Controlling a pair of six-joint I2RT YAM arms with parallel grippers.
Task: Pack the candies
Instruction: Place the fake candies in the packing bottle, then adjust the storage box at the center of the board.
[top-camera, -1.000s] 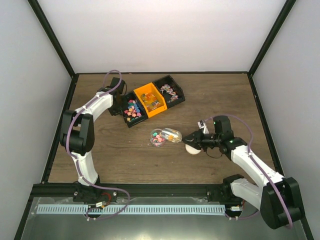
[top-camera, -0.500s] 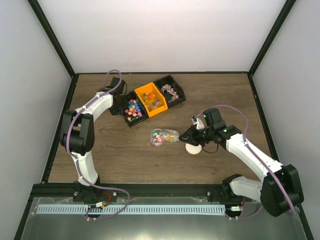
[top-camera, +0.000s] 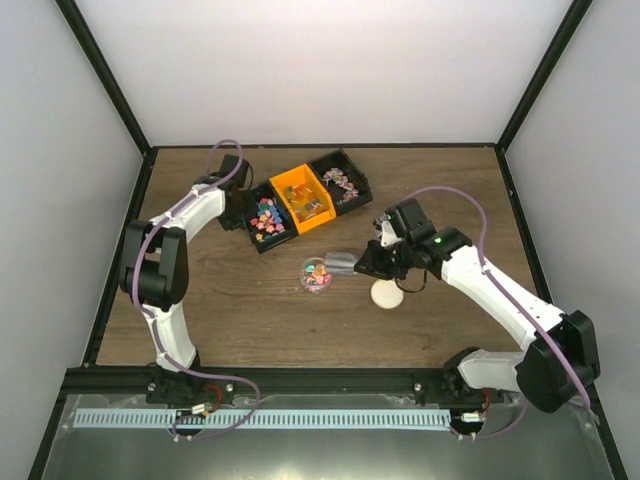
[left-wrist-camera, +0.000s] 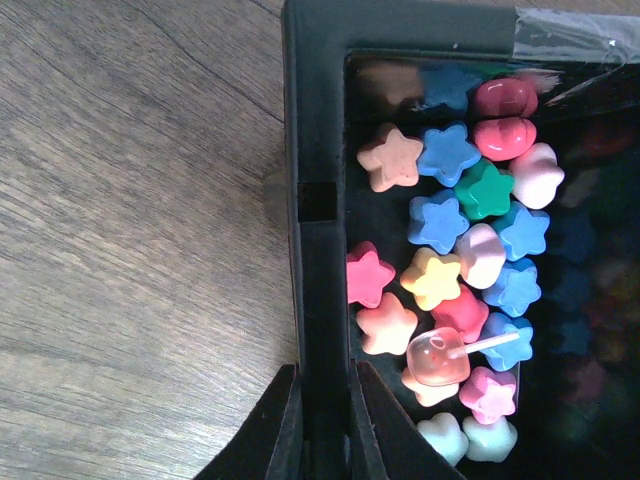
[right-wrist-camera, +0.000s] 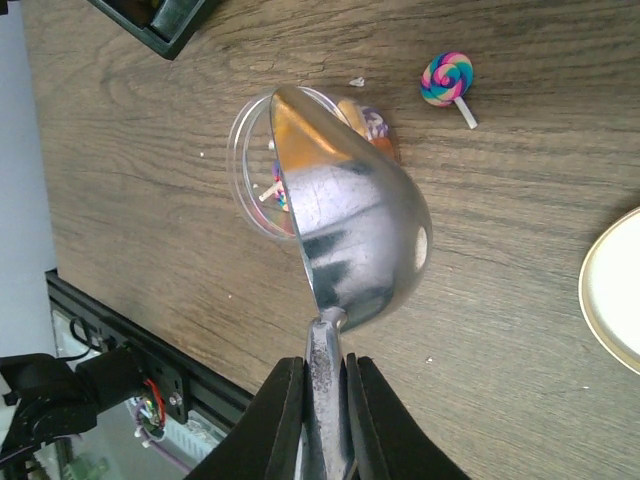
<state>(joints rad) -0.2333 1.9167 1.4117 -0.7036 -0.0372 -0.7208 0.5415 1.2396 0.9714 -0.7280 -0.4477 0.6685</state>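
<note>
The tipped scoop bowl looks empty, so the robot's right gripper should next swing from the jar (top-camera: 316, 276) down to open wood outward of the cream lid and let go of the handle.
The candies lie in three joined bins: star sweets (left-wrist-camera: 440, 275) in the left black bin (top-camera: 265, 220), more in the orange bin (top-camera: 303, 198) and the right black bin (top-camera: 340, 182). Some candies sit in the clear jar (top-camera: 316, 276), which also shows in the right wrist view (right-wrist-camera: 252, 170). My left gripper (left-wrist-camera: 325, 425) is shut on the left black bin's wall (left-wrist-camera: 320, 250); from above it (top-camera: 244, 210) is at that bin's left side. My right gripper (right-wrist-camera: 325, 395) is shut on a metal scoop's handle. The scoop bowl (right-wrist-camera: 355, 235) is tipped over the jar's mouth, and from above the scoop (top-camera: 340, 263) reaches left from the gripper (top-camera: 366, 268).
The cream lid (top-camera: 387, 293) lies on the wood just right of the jar, under my right arm; its edge shows in the right wrist view (right-wrist-camera: 615, 290). One swirl lollipop (right-wrist-camera: 447, 80) lies loose on the table beside the jar.
My right gripper has moved left and away from the near edge, carrying the scoop over the jar and tipping it. The left arm has not moved.
</note>
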